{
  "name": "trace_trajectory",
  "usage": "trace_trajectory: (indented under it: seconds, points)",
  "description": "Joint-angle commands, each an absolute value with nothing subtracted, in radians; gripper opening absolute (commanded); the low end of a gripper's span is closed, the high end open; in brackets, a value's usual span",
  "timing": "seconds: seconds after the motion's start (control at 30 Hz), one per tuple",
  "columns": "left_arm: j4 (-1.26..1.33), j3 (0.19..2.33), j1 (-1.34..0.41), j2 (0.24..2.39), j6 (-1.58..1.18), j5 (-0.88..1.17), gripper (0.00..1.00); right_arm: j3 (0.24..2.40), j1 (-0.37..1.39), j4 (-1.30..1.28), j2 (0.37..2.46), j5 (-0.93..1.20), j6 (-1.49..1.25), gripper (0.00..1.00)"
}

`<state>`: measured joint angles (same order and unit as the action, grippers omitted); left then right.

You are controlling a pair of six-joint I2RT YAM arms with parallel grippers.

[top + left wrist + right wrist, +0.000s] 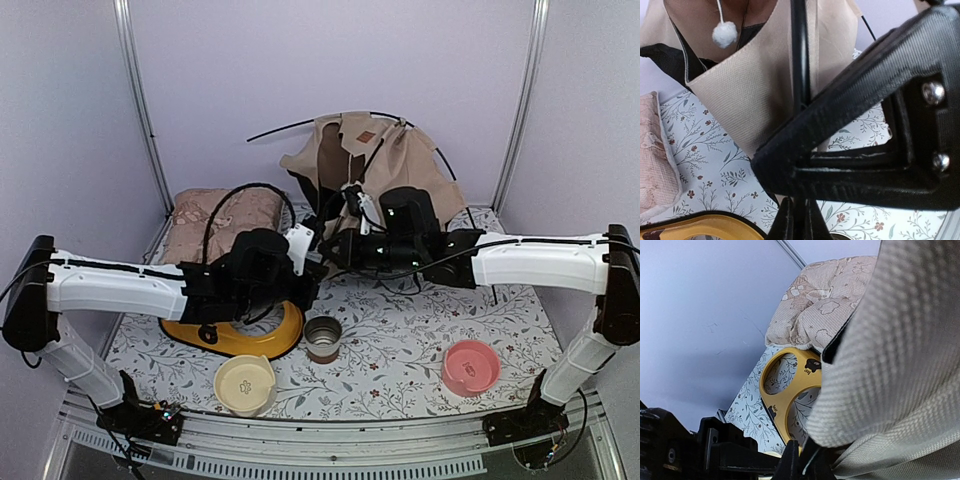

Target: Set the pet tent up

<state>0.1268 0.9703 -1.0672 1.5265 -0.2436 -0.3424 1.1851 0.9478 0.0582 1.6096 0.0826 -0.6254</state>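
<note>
My left gripper moves outward toward the pinkish cushion (242, 212) (657, 157), to its left in the top view, next and releases the black pole, as the tent's fabric hangs folded.
The pet tent (385, 165) stands half-raised at the back centre, tan fabric with a brown label patch (366, 137) and thin black poles sticking out. Both grippers meet at its front lower edge. My left gripper (306, 243) is shut on a thin black pole (800, 60), which runs up between its fingertips in the left wrist view (799, 221). The white pom-pom (724, 34) hangs in front of the tan fabric (755, 100). My right gripper (336, 246) is at the same pole, just above my left gripper, with woven fabric (900, 365) close beside it in the right wrist view (807, 466).
A pinkish patterned cushion (220, 222) lies at back left. A yellow bowl stand (240, 338) lies under the left arm. A metal cup (322, 338), a cream bowl (245, 385) and a pink bowl (470, 367) sit along the front. Purple walls enclose the table.
</note>
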Motion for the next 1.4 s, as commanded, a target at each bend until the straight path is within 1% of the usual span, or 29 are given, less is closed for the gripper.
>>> trace_trajectory:
  seconds: [0.0, 0.07, 0.13, 0.2, 0.23, 0.3, 0.37, 0.5, 0.67, 0.87, 1.0, 1.2, 1.37]
  points:
    - [0.137, 1.003, -1.033, 1.508, -0.199, -0.439, 0.0, 1.242, 0.952, 0.002, 1.573, 0.08, -0.56, 0.22]
    - [0.154, 1.0, -1.024, 1.487, -0.173, -0.455, 0.0, 1.249, 0.953, -0.014, 1.548, 0.085, -0.51, 0.4]
    - [0.181, 0.994, -1.014, 1.46, -0.139, -0.463, 0.0, 1.256, 0.952, -0.036, 1.517, 0.109, -0.461, 0.53]
    - [0.206, 0.988, -0.998, 1.436, -0.11, -0.462, 0.0, 1.26, 0.952, -0.062, 1.488, 0.134, -0.4, 0.64]
    - [0.211, 0.989, -0.989, 1.426, -0.099, -0.457, 0.0, 1.261, 0.951, -0.077, 1.471, 0.143, -0.381, 0.73]
    - [0.212, 0.996, -0.957, 1.407, -0.079, -0.435, 0.0, 1.257, 0.951, -0.122, 1.433, 0.143, -0.341, 0.82]
    - [0.211, 1.0, -0.928, 1.378, -0.062, -0.407, 0.0, 1.252, 0.946, -0.162, 1.387, 0.114, -0.314, 0.86]
    - [0.218, 0.998, -0.857, 1.328, -0.034, -0.328, 0.0, 1.224, 0.896, -0.226, 1.274, 0.071, -0.29, 0.91]
    - [0.218, 1.001, -0.758, 1.289, -0.026, -0.184, 0.0, 1.176, 0.785, -0.289, 1.14, 0.046, -0.28, 0.95]
    - [0.199, 0.98, -0.667, 1.245, -0.028, -0.084, 0.0, 1.187, 0.669, -0.463, 1.055, -0.052, -0.264, 0.98]
    - [0.183, 0.951, -0.6, 1.204, -0.053, -0.048, 0.0, 1.152, 0.568, -0.526, 1.029, -0.019, -0.267, 0.98]
    - [0.154, 0.917, -0.523, 1.154, -0.086, 0.023, 0.0, 1.074, 0.462, -0.525, 1.026, 0.072, -0.274, 0.96]
    - [0.127, 0.905, -0.486, 1.127, -0.097, 0.038, 0.0, 1.015, 0.439, -0.495, 1.077, 0.16, -0.272, 0.89]
